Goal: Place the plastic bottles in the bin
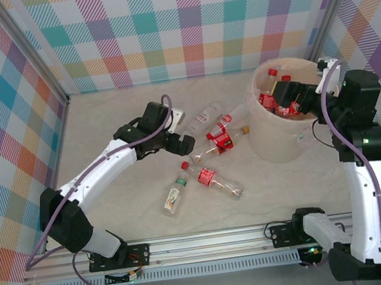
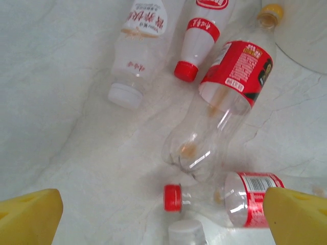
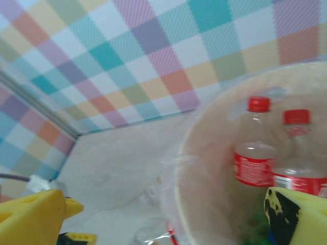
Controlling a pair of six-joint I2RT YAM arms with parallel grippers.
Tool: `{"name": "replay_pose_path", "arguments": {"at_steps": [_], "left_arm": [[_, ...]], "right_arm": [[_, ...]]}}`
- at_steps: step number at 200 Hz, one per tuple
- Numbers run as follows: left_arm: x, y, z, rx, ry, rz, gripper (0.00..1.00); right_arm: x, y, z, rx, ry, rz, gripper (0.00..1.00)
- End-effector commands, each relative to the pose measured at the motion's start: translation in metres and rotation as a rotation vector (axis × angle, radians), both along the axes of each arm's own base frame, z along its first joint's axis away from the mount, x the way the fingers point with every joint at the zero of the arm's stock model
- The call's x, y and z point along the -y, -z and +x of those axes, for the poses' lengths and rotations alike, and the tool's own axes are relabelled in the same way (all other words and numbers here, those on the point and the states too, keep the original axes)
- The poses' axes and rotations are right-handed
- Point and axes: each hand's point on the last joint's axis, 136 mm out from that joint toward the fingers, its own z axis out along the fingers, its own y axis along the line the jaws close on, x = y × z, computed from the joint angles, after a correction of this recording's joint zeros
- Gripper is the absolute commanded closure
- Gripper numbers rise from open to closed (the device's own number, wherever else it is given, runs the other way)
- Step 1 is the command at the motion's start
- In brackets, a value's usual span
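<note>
I will next bring my open left gripper back and down onto the label of the near white-labelled bottle [image 1: 172,199], since its body is clear of the other bottles.
Several clear plastic bottles lie on the table: a red-labelled pair [image 1: 222,142], another red-labelled one [image 1: 208,176], a white-capped one [image 1: 175,194] and a white-labelled one [image 1: 205,118]. My left gripper [image 1: 189,142] hangs open just left of the pair. In the left wrist view its jaws [image 2: 163,217] stand wide over a red-capped bottle [image 2: 225,196], with a larger red-labelled bottle [image 2: 225,97] beyond. The bin [image 1: 284,138] stands at the right with several bottles [image 1: 272,98] inside. My right gripper [image 1: 289,95] is open and empty above it; two red-capped bottles [image 3: 255,153] stand inside the bin's wall [image 3: 204,132].
A white-labelled bottle [image 2: 138,46] and a red-capped white bottle [image 2: 199,35] lie farther off in the left wrist view, and a white cap [image 2: 186,232] sits at the bottom edge. Checked walls enclose the table on three sides.
</note>
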Motion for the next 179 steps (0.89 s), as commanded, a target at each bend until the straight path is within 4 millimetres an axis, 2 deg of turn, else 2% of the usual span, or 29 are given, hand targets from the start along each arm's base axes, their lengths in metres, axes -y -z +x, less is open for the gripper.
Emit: {"name": "replay_pose_path", "arguments": {"at_steps": [1,24,56,95,141,179], "left_arm": [[-0.026,0.019,-0.048,-0.188,-0.090,0.035,0.00],[-0.040,0.039,-0.083,-0.281,-0.134,0.032,0.01],[-0.045,0.063,-0.113,-0.344,-0.142,0.058,0.05],[-0.038,0.089,-0.134,-0.440,-0.100,0.085,0.04],[-0.042,0.121,-0.165,-0.516,-0.120,0.213,0.03],[-0.045,0.144,-0.177,-0.529,-0.176,0.215,0.05]], "right_arm": [[-0.027,-0.020,-0.019,0.047,-0.146,0.068,0.01],[-0.027,-0.023,-0.029,0.080,-0.143,0.056,0.01],[-0.023,-0.020,-0.025,0.087,-0.120,0.046,0.01],[-0.025,-0.015,-0.025,0.064,-0.132,0.047,0.00],[-0.021,-0.017,-0.031,0.062,-0.109,0.024,0.01],[-0.026,-0.013,-0.025,0.044,-0.139,0.050,0.00]]}}
